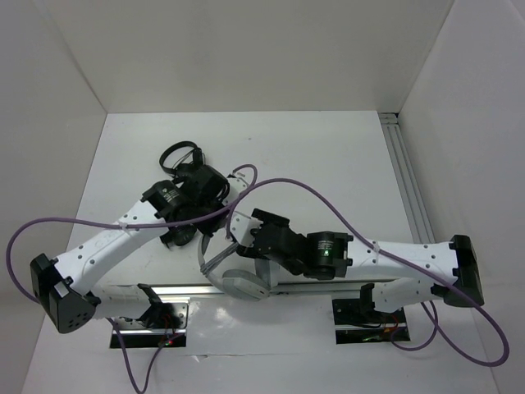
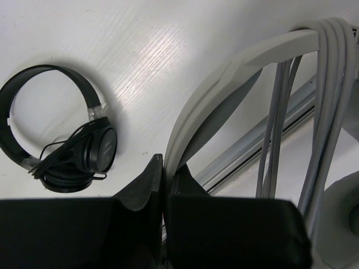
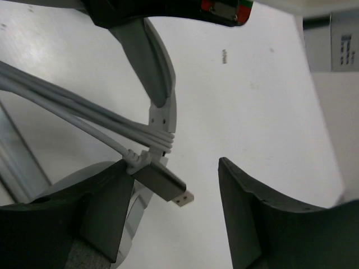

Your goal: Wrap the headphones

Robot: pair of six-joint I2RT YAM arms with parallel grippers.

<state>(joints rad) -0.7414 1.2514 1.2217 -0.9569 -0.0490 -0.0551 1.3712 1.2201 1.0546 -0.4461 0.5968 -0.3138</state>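
Note:
The robot's left hand has to go outward and to the left in the top view next, then down, and let go on the table's bare far corner, with the cable looped over the headband (image 2: 224, 73).
The light-grey headphones (image 1: 243, 285) are held in the air above the table's front edge, one ear cup low and the headband (image 2: 224, 73) arching up. My left gripper (image 2: 165, 163) is shut on the headband's thin edge, holding it upright. The grey cable (image 2: 325, 84) is looped several times over the headband. Its turns bunch at the slider (image 3: 160, 134), and the cable ends in a dark USB plug (image 3: 165, 185). My right gripper (image 3: 176, 162) is open. The plug hangs between its fingers (image 3: 252, 213), close to the left one and not pinched. In the top view both grippers meet over the headphones, left (image 1: 223, 194) and right (image 1: 239, 234).
Small black headphones (image 2: 56, 140) with a tangled cable lie on the table behind the left gripper (image 1: 180, 156). An aluminium rail (image 2: 252, 145) runs along the front by the arm bases, another along the right wall (image 1: 406, 180). Purple arm cables (image 1: 328, 201) loop overhead.

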